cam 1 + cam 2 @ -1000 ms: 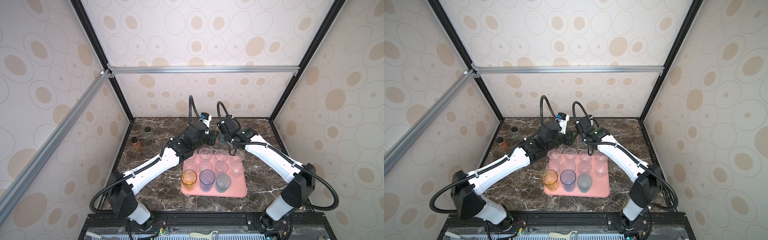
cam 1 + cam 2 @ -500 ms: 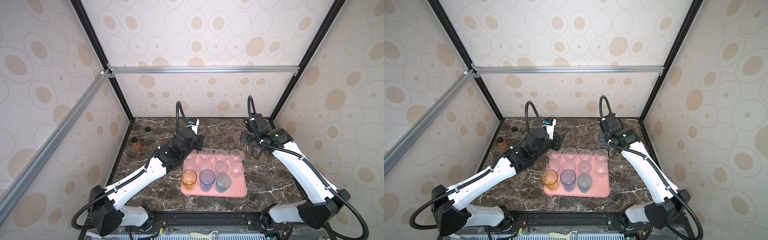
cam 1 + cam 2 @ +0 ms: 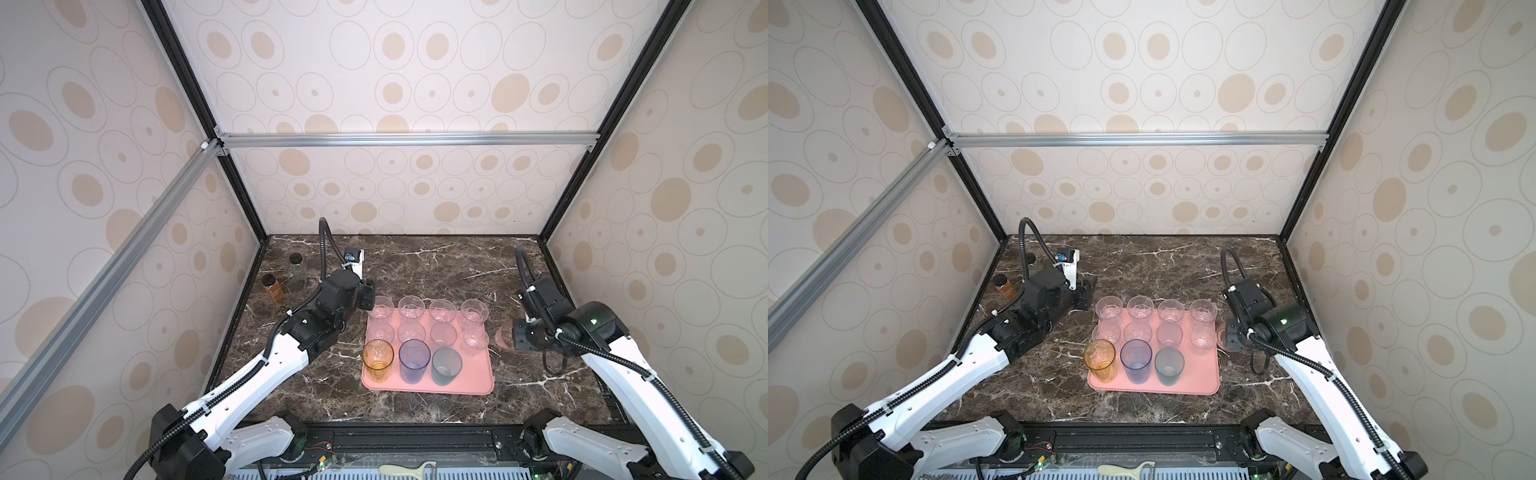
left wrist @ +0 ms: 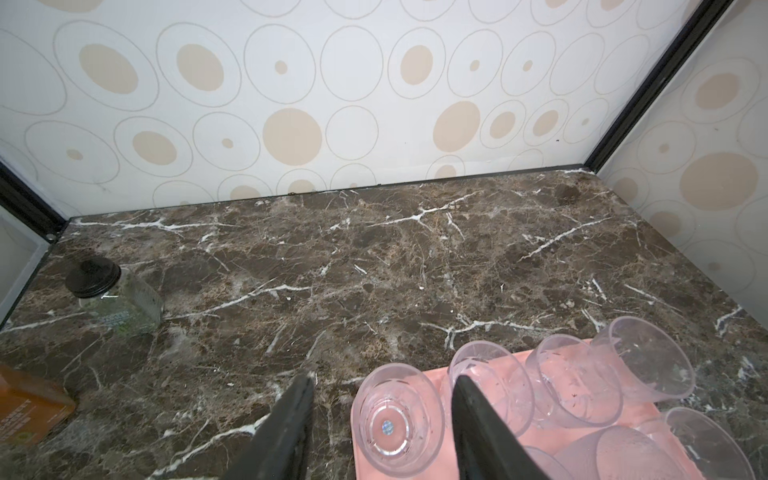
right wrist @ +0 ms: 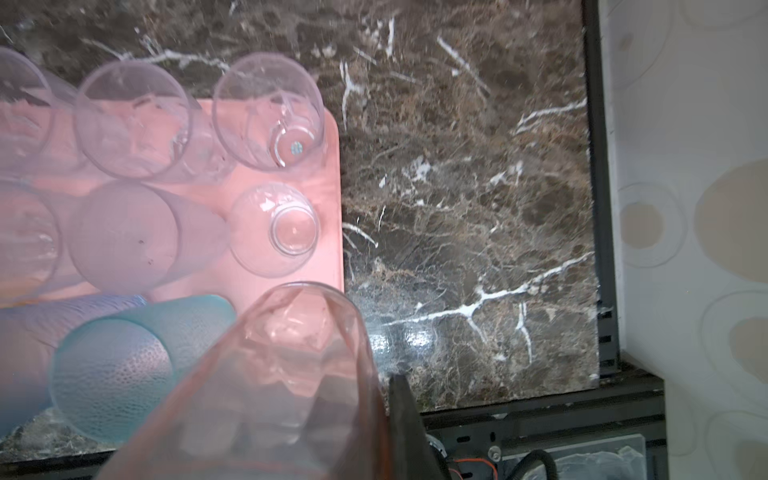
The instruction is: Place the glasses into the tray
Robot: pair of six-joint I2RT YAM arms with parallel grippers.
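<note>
My right gripper moves back next, over the tray's near corner (image 3: 478, 374) beside the teal glass, then down to release the pink glass. That corner of the tray is bare.
The salmon-pink tray (image 3: 469, 384) (image 3: 1200, 384) lies mid-table and holds several clear glasses, a frosted one (image 3: 443, 332), an amber one (image 3: 377, 358), a blue one (image 3: 414, 359) and a teal one (image 3: 446, 365). My left gripper (image 3: 368, 297) (image 4: 382, 377) is open at the tray's far-left corner. A clear glass (image 4: 399, 415) stands upright on the tray, lower than its empty fingers. My right gripper (image 3: 521, 336) (image 5: 365, 390) hangs just right of the tray, shut on the wall of a pink glass (image 3: 505, 332) (image 5: 291, 374), with one finger (image 5: 405, 415) outside it.
Two small black-capped bottles stand at the far left, a clear one (image 3: 297, 268) (image 4: 116, 299) and an amber one (image 3: 272, 286). Patterned walls close in the back and both sides. A black rail (image 3: 415, 436) runs along the front edge.
My left gripper opened and drew back left from the tray's far row. My right gripper swung from behind the tray round to its right side with the pink glass.
</note>
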